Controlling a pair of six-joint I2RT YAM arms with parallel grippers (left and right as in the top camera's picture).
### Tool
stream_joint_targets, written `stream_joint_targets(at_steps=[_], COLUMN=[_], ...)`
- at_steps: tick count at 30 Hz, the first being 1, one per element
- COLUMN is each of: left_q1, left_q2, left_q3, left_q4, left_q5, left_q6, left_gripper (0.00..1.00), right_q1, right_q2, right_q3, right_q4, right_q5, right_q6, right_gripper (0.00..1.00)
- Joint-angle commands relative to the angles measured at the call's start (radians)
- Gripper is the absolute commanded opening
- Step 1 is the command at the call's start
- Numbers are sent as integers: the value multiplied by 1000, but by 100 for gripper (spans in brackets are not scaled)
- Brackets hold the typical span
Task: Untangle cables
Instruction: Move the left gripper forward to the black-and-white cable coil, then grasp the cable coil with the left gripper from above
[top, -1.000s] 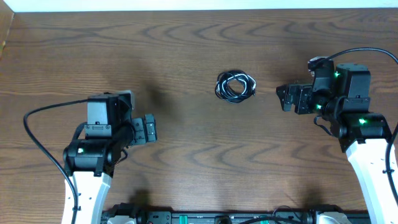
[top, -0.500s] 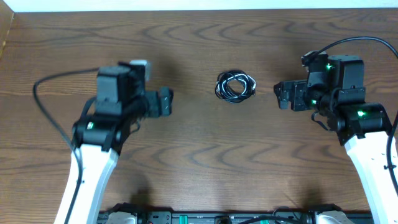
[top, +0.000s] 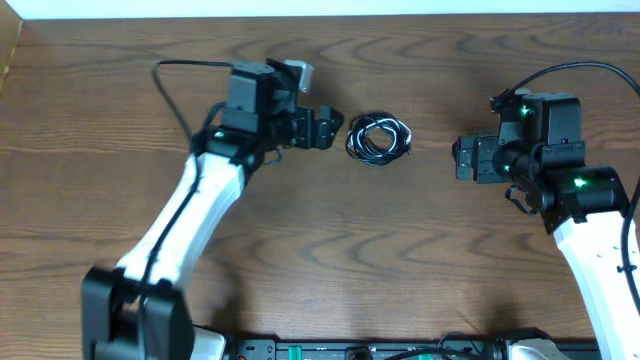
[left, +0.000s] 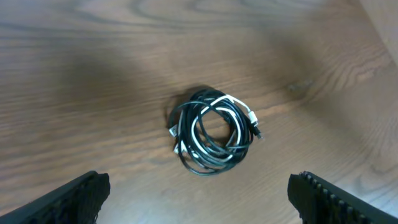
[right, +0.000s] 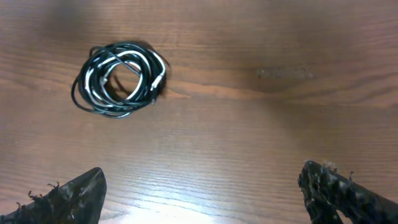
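My left gripper's open fingers stop short of parts of the black cord at the coil's near side, so I lower it onto them next, to the right in the overhead view.
The cables (top: 378, 139) lie as one small coil on the wood table, a black cord wound together with a white one. The coil also shows in the left wrist view (left: 213, 138) and in the right wrist view (right: 119, 78). My left gripper (top: 330, 128) is open and empty, just left of the coil, its fingers (left: 199, 199) wide apart with the coil ahead of them. My right gripper (top: 464, 159) is open and empty, well to the right of the coil, its fingers (right: 205, 196) wide apart over bare wood.
The brown wood table (top: 320, 250) reaches a pale far edge (top: 320, 8) at the top. Thick black wires run from both arms. A dark rail with electronics lies along the near edge (top: 350, 350).
My left arm has swung up and to the right, from the left side of the table to just beside the coil. My right gripper has shifted slightly right. The coil has not moved.
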Motion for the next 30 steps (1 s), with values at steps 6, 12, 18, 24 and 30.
stream_joint_targets(at_steps=[6, 12, 18, 24, 30], left_q1=[-103, -165, -226, -267, -275], left_q2=[182, 246, 302, 365, 389], left_q3=[13, 13, 13, 13, 13], left_q4=[93, 198, 296, 300, 227], left_q5=[-147, -273, -413, -414, -414], left_q6=[-13, -23, -116, -133, -133], left_gripper=[97, 97, 96, 96, 72], right_q1=[7, 7, 7, 7, 7], right_q2=[2, 2, 2, 2, 2], right_q3=[18, 18, 18, 18, 18], right_q4=[-8, -21, -42, -59, -60], right_q5=[21, -6, -27, -27, -27], right_q6=[32, 37, 37, 37, 37], right_gripper=[97, 97, 96, 96, 96])
